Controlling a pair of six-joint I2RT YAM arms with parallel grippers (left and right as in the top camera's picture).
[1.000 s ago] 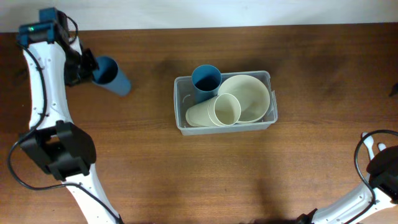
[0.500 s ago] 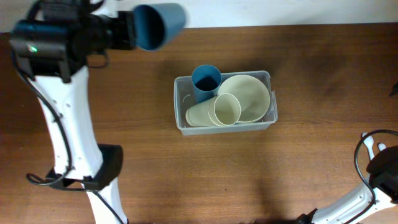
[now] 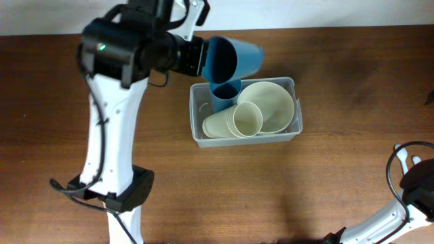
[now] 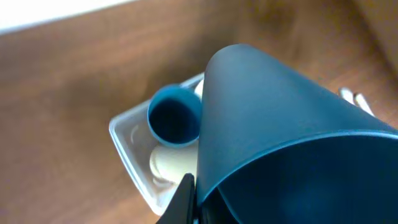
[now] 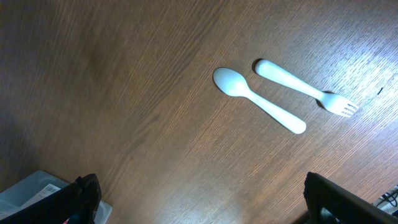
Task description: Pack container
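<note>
The upright blue cup is open and empty below. My left gripper should next lower the second blue cup into the upright blue cup's mouth (image 3: 226,91) (image 4: 174,121) and release the second blue cup's side.
The clear plastic container (image 3: 196,139) sits mid-table. It holds an upright blue cup (image 3: 224,91), a cream bowl (image 3: 271,105) and a cream cup on its side (image 3: 237,120). My left gripper (image 3: 196,55) is shut on the wall of a second blue cup (image 3: 232,58) and holds it tilted in the air over the container's back left corner. In the left wrist view the held cup (image 4: 292,137) fills the right side, with the container (image 4: 124,140) and its blue cup (image 4: 174,118) below. My right gripper (image 5: 205,208) is open and empty above bare wood.
A white spoon (image 5: 258,99) and a white fork (image 5: 305,87) lie side by side on the wood in the right wrist view, with a container corner (image 5: 31,190) at lower left. The right arm (image 3: 413,179) sits at the table's lower right edge.
My left arm has lifted the blue cup from the far left of the table and swung it right, to above the container's back left corner. The right arm has not moved.
</note>
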